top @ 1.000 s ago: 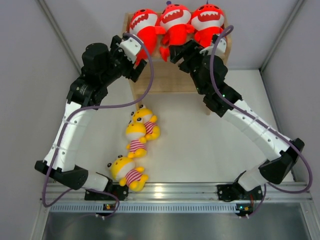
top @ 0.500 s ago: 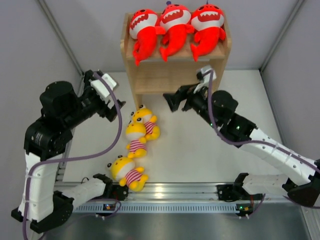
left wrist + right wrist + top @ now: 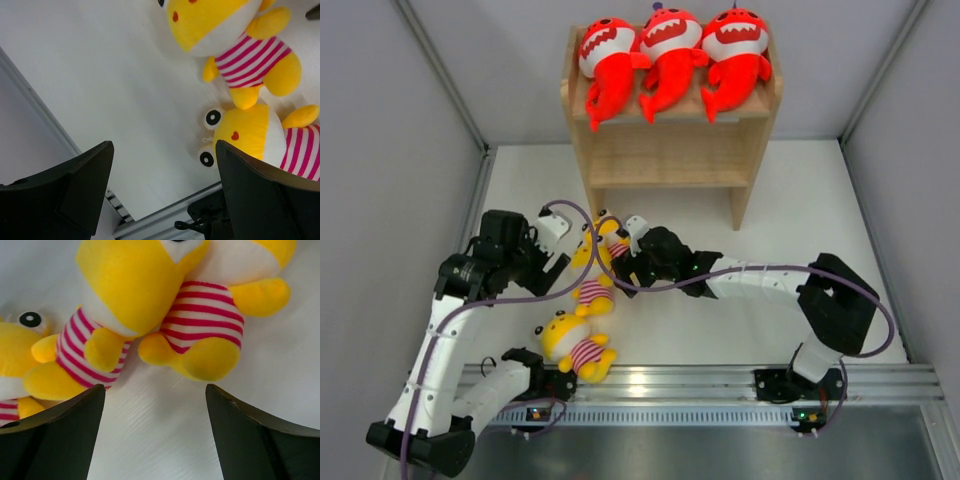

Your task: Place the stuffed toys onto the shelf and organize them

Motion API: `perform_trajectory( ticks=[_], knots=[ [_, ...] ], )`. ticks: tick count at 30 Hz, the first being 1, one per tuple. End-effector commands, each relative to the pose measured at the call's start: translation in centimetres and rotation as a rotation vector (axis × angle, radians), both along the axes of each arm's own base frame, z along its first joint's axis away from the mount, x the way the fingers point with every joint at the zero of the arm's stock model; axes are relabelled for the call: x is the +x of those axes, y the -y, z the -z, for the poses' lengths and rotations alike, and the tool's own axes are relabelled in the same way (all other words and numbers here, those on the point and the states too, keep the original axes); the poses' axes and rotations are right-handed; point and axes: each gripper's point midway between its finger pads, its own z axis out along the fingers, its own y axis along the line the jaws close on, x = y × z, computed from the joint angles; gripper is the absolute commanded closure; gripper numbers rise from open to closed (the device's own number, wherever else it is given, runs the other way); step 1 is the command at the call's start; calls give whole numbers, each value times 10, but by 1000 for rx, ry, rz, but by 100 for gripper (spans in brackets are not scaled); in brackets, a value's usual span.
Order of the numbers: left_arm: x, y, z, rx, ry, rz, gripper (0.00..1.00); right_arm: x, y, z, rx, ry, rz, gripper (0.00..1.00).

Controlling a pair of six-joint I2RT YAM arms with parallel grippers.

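Observation:
The far toy's larger foot (image 3: 212, 360) sticks out toward my open fingers, clear of the middle toy, so next my right gripper will move outward onto it and close.
Three red sharks (image 3: 668, 55) lie side by side on the top of the wooden shelf (image 3: 660, 160). Three yellow striped toys lie in a line on the table: far (image 3: 606, 233), middle (image 3: 590, 282), near (image 3: 574, 345). My left gripper (image 3: 560, 255) is open and empty, just left of the far and middle toys; its view shows the middle toy (image 3: 235, 40) and near toy (image 3: 252, 142) ahead of the right finger. My right gripper (image 3: 621, 265) is open and empty, right of them, low over the table just short of the far toy (image 3: 210, 315) and middle toy (image 3: 115, 300).
The shelf's lower tier (image 3: 670, 178) holds nothing. A metal rail (image 3: 670, 380) runs along the table's near edge. Grey walls stand close on the left (image 3: 390, 150) and right (image 3: 920, 150). White table surface (image 3: 790, 220) lies right of the toys.
Both arms have come down from the shelf top to the table. Both grippers now flank the yellow toys, left and right. The toys have not moved.

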Motion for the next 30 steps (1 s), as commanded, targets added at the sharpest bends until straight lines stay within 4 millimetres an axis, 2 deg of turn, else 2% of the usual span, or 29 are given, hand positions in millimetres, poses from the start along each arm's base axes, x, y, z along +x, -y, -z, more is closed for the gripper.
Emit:
perform_trajectory(
  ticks=[1,4,7,10,12,13,16,17,18,19,20,21,22,24,25,26,27,28,30],
  knots=[
    [0,-9,27,15,-17,-54,11,35,-19,-31,137,45,45,18],
    [4,-11,49,12,-42,-79,12,46,-15,-9,119,21,74,21],
    [5,-7,52,-19,-60,-82,12,52,-13,7,87,0,95,22],
    [8,-7,53,-21,-73,-86,12,58,-15,12,89,0,108,22],
    [9,-9,55,-10,-81,-89,12,66,-15,15,101,-6,123,26],
    [10,-9,58,-6,-93,-88,12,73,-11,23,90,-19,139,30],
    [12,-8,60,-6,-103,-92,11,83,-11,23,79,0,128,60],
    [12,-9,61,-5,-108,-93,11,82,-10,23,76,1,123,82],
    [13,-8,61,-7,-112,-94,11,81,-9,21,68,10,120,92],
    [14,-9,61,-10,-113,-99,11,78,-7,11,73,29,120,100],
    [14,-9,62,-8,-119,-101,11,79,2,11,51,52,150,100],
    [15,-8,62,-12,-118,-100,11,70,5,9,20,73,139,100],
    [15,-9,63,-16,-121,-101,11,64,9,-11,32,109,142,100],
    [16,-7,64,-23,-129,-98,11,51,22,-20,-6,140,145,100],
    [15,-7,66,-24,-134,-98,11,35,28,-43,6,157,131,100],
    [15,-7,66,-31,-138,-98,11,28,37,-49,1,164,137,100],
    [15,-7,67,-30,-140,-98,11,22,40,-63,29,176,139,100],
    [16,-7,66,-31,-138,-101,11,8,56,-84,38,183,140,100],
    [16,-7,65,-34,-136,-102,11,1,73,-111,78,214,163,100]
  ],
)
